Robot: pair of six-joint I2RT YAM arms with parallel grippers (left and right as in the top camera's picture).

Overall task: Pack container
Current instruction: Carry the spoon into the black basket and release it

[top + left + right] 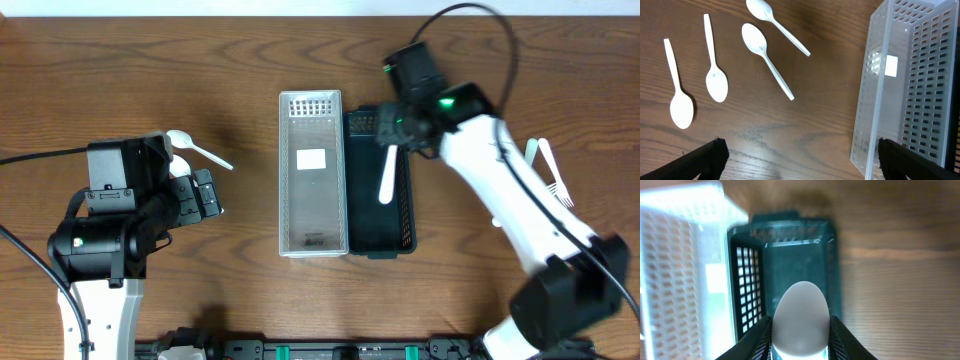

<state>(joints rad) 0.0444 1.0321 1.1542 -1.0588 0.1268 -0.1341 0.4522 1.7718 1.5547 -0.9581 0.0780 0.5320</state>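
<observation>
My right gripper will next carry the white spoon down into the middle of the black container, moving slightly toward the clear container.
A black slotted container lies beside a clear slotted container at mid-table. My right gripper is over the far end of the black container, shut on a white plastic spoon. In the right wrist view the spoon's bowl sits between the fingers, above the black container. My left gripper is open and empty, left of the clear container. Several white spoons lie on the wood ahead of the left gripper.
Two white spoons show beside the left arm in the overhead view, one partly hidden. White forks lie at the right, partly behind the right arm. The clear container carries a white label.
</observation>
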